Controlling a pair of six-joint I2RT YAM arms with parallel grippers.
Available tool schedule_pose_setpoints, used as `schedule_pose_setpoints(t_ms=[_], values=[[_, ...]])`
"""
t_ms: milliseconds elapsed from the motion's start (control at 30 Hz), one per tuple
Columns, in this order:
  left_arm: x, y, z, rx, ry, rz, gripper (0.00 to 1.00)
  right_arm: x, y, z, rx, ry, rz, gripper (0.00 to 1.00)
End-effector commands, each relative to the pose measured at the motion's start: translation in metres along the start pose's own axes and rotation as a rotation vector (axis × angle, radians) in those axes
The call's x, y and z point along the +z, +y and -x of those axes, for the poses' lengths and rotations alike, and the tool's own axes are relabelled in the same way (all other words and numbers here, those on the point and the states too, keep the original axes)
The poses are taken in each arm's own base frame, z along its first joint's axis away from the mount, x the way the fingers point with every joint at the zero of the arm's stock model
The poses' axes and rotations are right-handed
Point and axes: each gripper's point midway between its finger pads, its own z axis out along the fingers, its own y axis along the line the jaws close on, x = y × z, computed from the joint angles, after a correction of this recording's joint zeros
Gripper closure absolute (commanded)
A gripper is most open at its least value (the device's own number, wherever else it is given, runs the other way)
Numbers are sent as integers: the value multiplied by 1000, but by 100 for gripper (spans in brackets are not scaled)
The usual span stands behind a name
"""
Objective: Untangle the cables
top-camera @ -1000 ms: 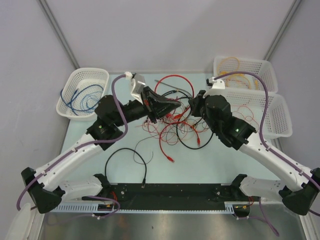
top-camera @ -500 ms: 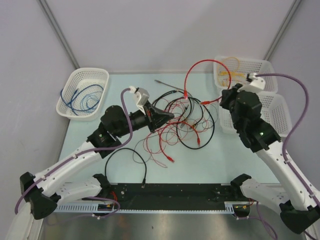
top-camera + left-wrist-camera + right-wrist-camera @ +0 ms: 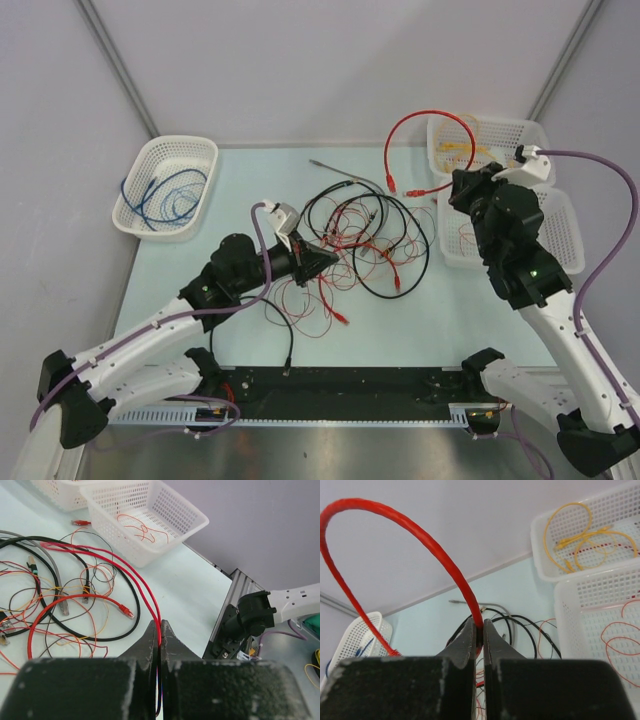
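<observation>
The basket with red wires is below the right gripper and to its right in the top view, so the robot needs to move over, lower and release the matching cable.
The tangle of cables (image 3: 365, 245), thin red, orange and black wires, lies mid-table. My left gripper (image 3: 318, 258) sits at its left edge, shut on a doubled thin red wire (image 3: 125, 565) that runs out from between the fingertips (image 3: 150, 637) into the pile. My right gripper (image 3: 455, 190) is raised by the right baskets and shut on a thick red cable (image 3: 430, 114). That cable arcs high over the gripper (image 3: 420, 535), and its plug end (image 3: 390, 185) hangs apart from the pile.
A white basket with a blue cable (image 3: 165, 185) stands at the far left. At the right are a basket with yellow cables (image 3: 490, 140) and one with thin red wires (image 3: 555, 230). A grey cable (image 3: 340, 170) lies behind the pile. A black cable (image 3: 288, 335) trails toward the front rail.
My right gripper has moved right and up, away from the tangle, drawing the thick red cable out toward the baskets. My left gripper has come down with the thin red wire.
</observation>
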Motion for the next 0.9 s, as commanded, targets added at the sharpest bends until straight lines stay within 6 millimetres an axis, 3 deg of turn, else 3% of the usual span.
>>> schedule_pose_setpoints(t_ms=[0, 133, 200, 333, 367, 467, 600, 733, 767, 800, 867], values=[[-2, -3, 26, 22, -82, 22, 100, -1, -19, 20, 13, -80, -110, 100], [-4, 8, 21, 8, -74, 77, 100, 5, -70, 21, 64, -80, -284, 100], [-7, 10, 21, 4, -82, 91, 100, 3, -109, 21, 74, -95, -435, 100], [-13, 17, 16, -8, -85, 134, 100, -1, -161, -4, 100, -86, -609, 100], [-14, 18, 16, -14, -85, 137, 100, -3, -184, -18, 129, -76, -675, 100], [-15, 19, 13, -31, -75, 145, 100, -5, -211, -54, 181, -16, -747, 100], [-17, 18, 8, -53, -67, 145, 100, -6, -246, -70, 195, 9, -858, 100], [-19, 20, 3, -70, -69, 149, 100, -1, -267, -82, 129, 39, -921, 100], [-19, 21, 2, -70, -70, 152, 100, 1, -269, -84, 117, 49, -921, 93], [-20, 20, 4, -67, -75, 151, 100, 6, -267, -84, 103, 58, -903, 61], [-21, 22, 5, -53, -74, 160, 100, 9, -258, -80, 105, 46, -861, 30]])
